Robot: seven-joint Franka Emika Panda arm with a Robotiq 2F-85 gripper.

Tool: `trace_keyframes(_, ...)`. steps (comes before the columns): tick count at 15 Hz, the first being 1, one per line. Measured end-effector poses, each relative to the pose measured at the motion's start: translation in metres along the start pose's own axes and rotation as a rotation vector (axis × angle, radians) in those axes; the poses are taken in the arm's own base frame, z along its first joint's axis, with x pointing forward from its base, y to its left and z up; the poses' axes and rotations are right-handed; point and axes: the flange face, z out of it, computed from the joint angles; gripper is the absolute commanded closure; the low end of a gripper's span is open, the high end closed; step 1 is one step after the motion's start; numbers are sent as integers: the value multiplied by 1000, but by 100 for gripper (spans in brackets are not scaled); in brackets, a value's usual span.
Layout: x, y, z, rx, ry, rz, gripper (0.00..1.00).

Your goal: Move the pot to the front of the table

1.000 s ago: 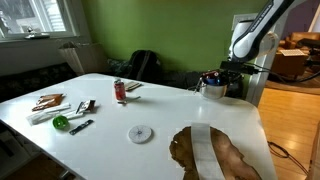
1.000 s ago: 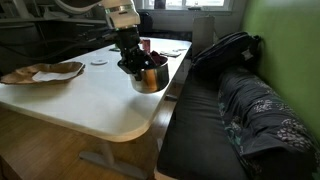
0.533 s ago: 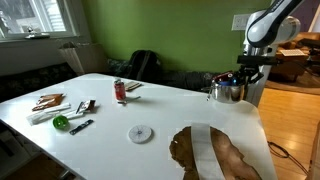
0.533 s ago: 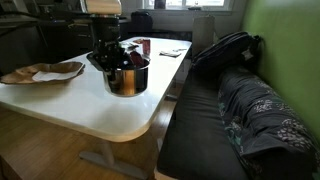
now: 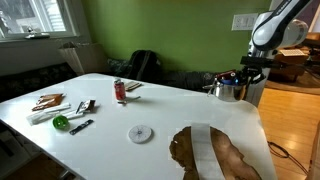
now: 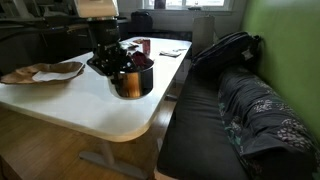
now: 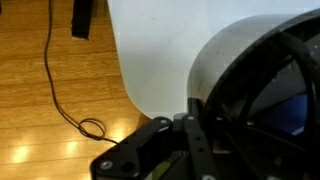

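Note:
The pot is already over the table's rounded end (image 5: 232, 101) (image 7: 216, 76) beside the sofa. My gripper will lower it slightly back toward the table's end edge and let go of it next.
The pot (image 5: 228, 90) is a small shiny silver cylinder with dark contents. It sits at or just above the far rounded end of the white table (image 5: 165, 105). In both exterior views my gripper (image 5: 243, 75) comes down from above and is shut on the pot's rim. The pot (image 6: 131, 82) is near the table's edge (image 6: 90, 105) beside the sofa, under the gripper (image 6: 118, 62). In the wrist view the pot (image 7: 255, 75) fills the right side, the black fingers (image 7: 195, 135) lie against it, and the table's corner (image 7: 160, 40) shows above.
A red can (image 5: 120, 90), a flat white disc (image 5: 140, 133) and small tools (image 5: 75, 112) lie on the table. A brown patch (image 5: 215, 155) marks one end. A sofa with a black bag (image 6: 225, 50) runs alongside. A cable (image 7: 60, 90) lies on the wood floor.
My gripper has carried the pot along the table's end, away from the red can and toward the rounded corner. Over the last half second it has shifted only slightly.

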Motion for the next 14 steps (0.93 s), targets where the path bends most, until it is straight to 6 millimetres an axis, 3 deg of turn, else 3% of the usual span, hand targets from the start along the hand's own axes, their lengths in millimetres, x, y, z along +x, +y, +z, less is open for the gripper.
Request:
trace_keyframes(12, 2, 32, 38, -29, 26, 89, 99)
trace_keyframes(13, 3, 34, 41, -36, 26, 97, 78)
trace_keyframes(14, 4, 36, 43, -42, 24, 102, 69)
